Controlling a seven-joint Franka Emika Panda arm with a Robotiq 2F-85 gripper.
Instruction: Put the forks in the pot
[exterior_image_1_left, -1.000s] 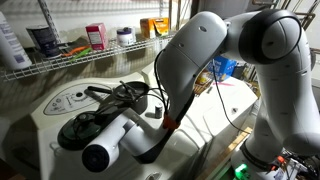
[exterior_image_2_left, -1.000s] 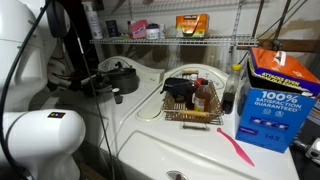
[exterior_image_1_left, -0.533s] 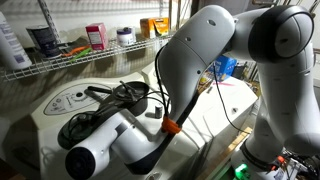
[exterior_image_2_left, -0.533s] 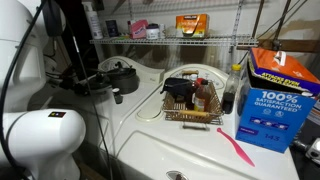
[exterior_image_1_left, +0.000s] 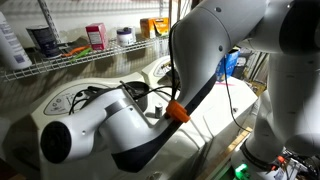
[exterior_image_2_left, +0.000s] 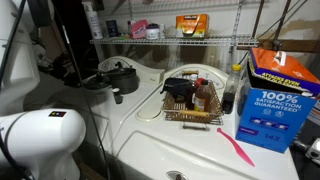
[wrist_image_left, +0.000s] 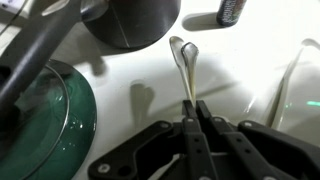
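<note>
My gripper holds the two forks with their ends still short of the pot's side. I will lift my gripper, move it over the dark round pot (exterior_image_2_left: 112, 74) (wrist_image_left: 143, 16), lower it and let go of the forks.
In the wrist view my gripper (wrist_image_left: 194, 104) is shut on two slim grey metal utensils with rounded ends. They point away from the jaws, their ends just short of the dark round pot (wrist_image_left: 130, 22) at the top. Their shadow falls on the white surface to the left, so they hang above the surface. The pot's long dark handle (wrist_image_left: 40, 55) runs down to the left. In an exterior view the pot (exterior_image_2_left: 120, 74) sits on the white top, with my gripper hidden behind the arm. No fork tines show.
A flat dark green lid (wrist_image_left: 45, 125) lies left of the gripper. A small dark cylinder (wrist_image_left: 229, 10) stands at the top right. A wire basket with bottles (exterior_image_2_left: 190, 102), a blue box (exterior_image_2_left: 276, 95) and a pink utensil (exterior_image_2_left: 236, 146) are farther along.
The arm has swung towards the pot side, its forearm now filling more of an exterior view. The pot and the other objects have not moved.
</note>
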